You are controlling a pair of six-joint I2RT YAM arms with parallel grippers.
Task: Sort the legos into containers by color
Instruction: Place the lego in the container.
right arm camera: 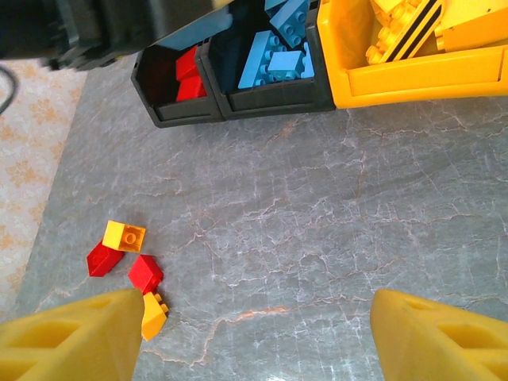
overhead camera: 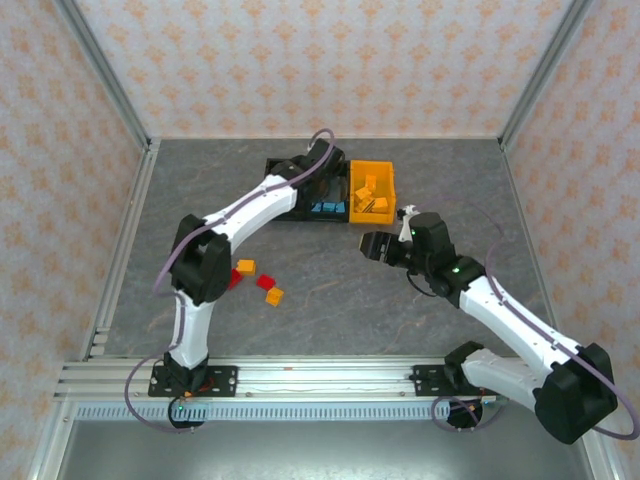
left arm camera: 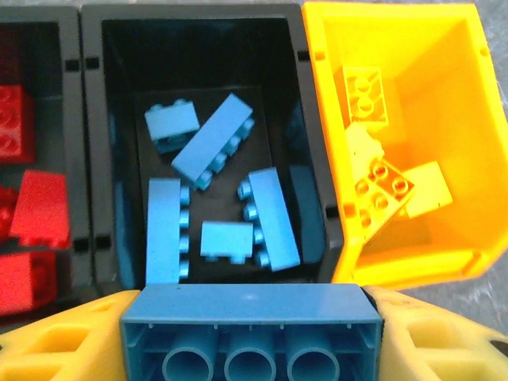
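Observation:
Next, my left gripper moves outward and down to release the long blue lego (left arm camera: 250, 317), since the middle container's bare far end (left arm camera: 190, 71) lies below and outward of that gripper.
My left gripper (left arm camera: 250, 337) is shut on a long blue lego (left arm camera: 250, 317), held just above the near wall of the middle black container (left arm camera: 94, 159). Several blue legos (left arm camera: 210, 143) lie in that container. Red legos (left arm camera: 40, 208) fill the left black container, and orange-yellow ones (left arm camera: 381, 186) sit in the yellow container (left arm camera: 321, 119). My right gripper (right arm camera: 254, 333) hangs open over bare table, in front of the container row (overhead camera: 372, 190). Loose legos lie on the table to its left: two red (right arm camera: 146, 273) and two orange-yellow (right arm camera: 125, 236).
The loose legos (overhead camera: 266, 282) sit beside the left arm's elbow (overhead camera: 200, 265). The container row stands at the back centre of the grey table (overhead camera: 340, 300). Metal frame posts and patterned walls enclose the table on three sides.

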